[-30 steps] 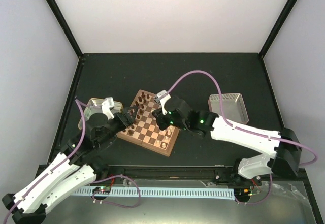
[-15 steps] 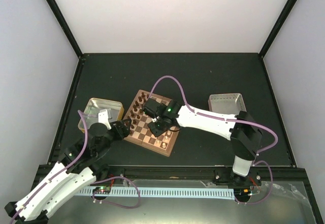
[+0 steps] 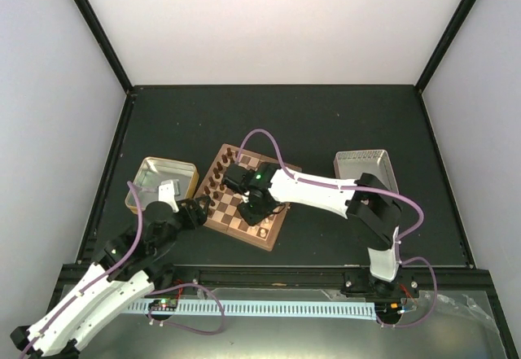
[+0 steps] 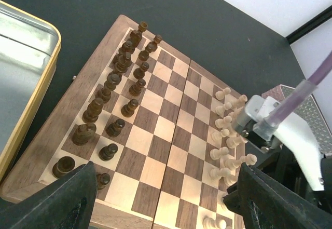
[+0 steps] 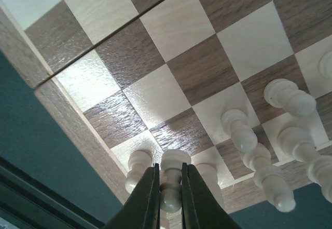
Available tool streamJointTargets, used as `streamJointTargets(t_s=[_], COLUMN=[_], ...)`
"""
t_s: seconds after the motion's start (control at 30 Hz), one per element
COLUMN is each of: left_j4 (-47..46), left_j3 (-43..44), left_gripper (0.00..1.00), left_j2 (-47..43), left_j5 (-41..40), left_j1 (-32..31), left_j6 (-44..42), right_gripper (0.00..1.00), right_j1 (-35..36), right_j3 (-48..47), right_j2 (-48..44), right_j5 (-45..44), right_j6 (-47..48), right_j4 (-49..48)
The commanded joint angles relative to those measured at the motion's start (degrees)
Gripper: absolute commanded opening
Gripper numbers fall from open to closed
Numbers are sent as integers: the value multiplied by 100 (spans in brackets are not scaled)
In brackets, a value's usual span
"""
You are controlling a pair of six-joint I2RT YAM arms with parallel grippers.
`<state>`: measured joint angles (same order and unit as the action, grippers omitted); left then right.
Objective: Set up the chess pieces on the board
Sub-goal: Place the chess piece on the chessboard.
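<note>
The right gripper should go down onto the empty dark square [image 5: 181, 134] and let go of the cream pawn, because that square is the gap between neighbouring cream pawns.
The board [image 3: 230, 210] lies slantwise in the middle of the table. Dark chessmen [image 4: 115, 89] fill two rows on its left side. Cream chess pieces [image 4: 224, 134] stand along its right side. My right gripper [image 5: 169, 169] is shut on the neck of one cream pawn [image 5: 175, 159], held upright just over the corner squares beside other cream pieces [image 5: 238, 130]. In the top view this gripper [image 3: 261, 212] hangs over the board's near right part. My left gripper [image 4: 166, 203] is open and empty over the board's near left edge [image 3: 198, 210].
A gold tin tray [image 3: 151, 177] sits just left of the board, close to my left arm. A pinkish-grey tray [image 3: 366, 168] stands to the right. The right arm's purple cable [image 3: 269, 141] loops above the board.
The right arm has carried its gripper toward the board's near side. The left arm has drawn back from the board's left edge.
</note>
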<state>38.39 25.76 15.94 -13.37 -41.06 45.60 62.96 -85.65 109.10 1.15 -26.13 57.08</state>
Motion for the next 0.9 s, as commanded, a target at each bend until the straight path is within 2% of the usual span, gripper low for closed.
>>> streamJointTargets(t_s=[0.0, 0.27, 0.87], left_j4=[171, 161, 223], left_j3=[-7, -10, 20], left_gripper=[76, 76, 77], left_j2=[-109, -138, -66], left_j5=[45, 10, -25], left_j1=[15, 18, 16], left_j6=[-50, -23, 20], right_gripper=[4, 6, 21], right_j1=[-3, -3, -17], right_j3=[-201, -154, -129], right_j2=[167, 364, 109], right_j5=[-86, -73, -416], right_j6=[-85, -100, -448], right_j4=[156, 103, -12])
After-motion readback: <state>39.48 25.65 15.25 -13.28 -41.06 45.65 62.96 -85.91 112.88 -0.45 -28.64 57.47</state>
